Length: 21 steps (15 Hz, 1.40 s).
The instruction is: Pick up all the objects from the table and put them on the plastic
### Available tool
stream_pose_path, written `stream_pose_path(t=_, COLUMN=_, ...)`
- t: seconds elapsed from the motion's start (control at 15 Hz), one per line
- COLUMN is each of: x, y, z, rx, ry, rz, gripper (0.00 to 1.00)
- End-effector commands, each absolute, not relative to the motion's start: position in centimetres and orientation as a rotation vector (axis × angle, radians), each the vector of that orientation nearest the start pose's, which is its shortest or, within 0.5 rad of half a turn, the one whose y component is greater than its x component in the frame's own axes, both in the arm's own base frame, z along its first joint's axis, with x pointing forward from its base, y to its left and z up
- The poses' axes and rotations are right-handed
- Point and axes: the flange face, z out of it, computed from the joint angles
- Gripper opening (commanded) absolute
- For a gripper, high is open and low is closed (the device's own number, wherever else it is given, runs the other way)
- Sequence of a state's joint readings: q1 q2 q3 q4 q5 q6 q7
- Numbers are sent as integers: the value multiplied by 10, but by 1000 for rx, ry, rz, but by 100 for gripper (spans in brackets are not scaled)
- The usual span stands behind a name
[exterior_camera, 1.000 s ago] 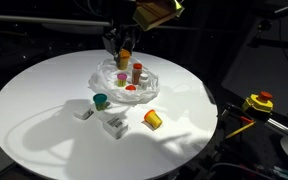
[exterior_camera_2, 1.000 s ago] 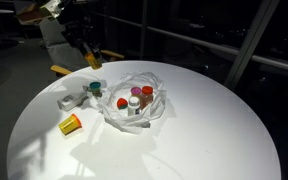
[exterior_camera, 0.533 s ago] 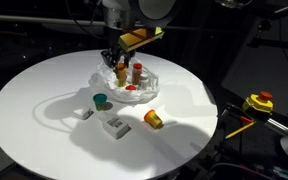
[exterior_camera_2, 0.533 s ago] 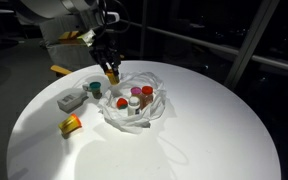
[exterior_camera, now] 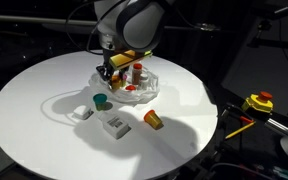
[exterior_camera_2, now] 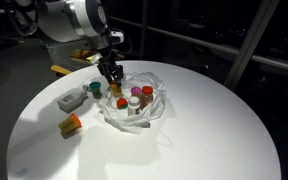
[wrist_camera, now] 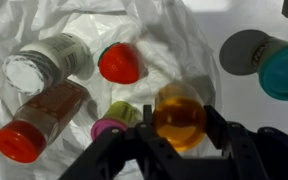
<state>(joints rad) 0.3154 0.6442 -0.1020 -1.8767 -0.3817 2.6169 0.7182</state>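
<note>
My gripper lowers the small amber jar a little next, then releases the jar beside the pink-lidded green item.
My gripper is shut on a small amber jar and holds it low over the near edge of the crumpled clear plastic. The gripper shows in both exterior views. On the plastic lie a white-lidded jar, a red round piece, a red-capped spice bottle and a pink-lidded green item. Off the plastic stand a teal-lidded container, two white blocks and an orange cup on its side.
The round white table has dark surroundings. A yellow and red device sits beyond the table's edge. A grey-white block lies next to the teal container.
My gripper has come down to the plastic, carrying the amber jar with it. The items on the table have not moved.
</note>
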Motion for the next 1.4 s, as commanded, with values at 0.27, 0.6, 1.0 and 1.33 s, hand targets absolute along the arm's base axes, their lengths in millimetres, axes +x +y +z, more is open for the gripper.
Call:
stream_pose_path(t=0.27, x=640, y=131, z=159, rx=-3233, ry=428, rz=-460, gripper=28)
stream_pose_path(t=0.6, x=634, y=127, z=175, rx=-3235, ry=460, rz=-460, gripper=86)
stream_pose_path(t=1.0, x=580, y=167, z=235, rx=-3367, ry=449, rz=-424, gripper=100)
stream_pose_path(t=1.33, x=512, y=199, z=228, rx=-3411, ry=316, rz=-269, gripper=100)
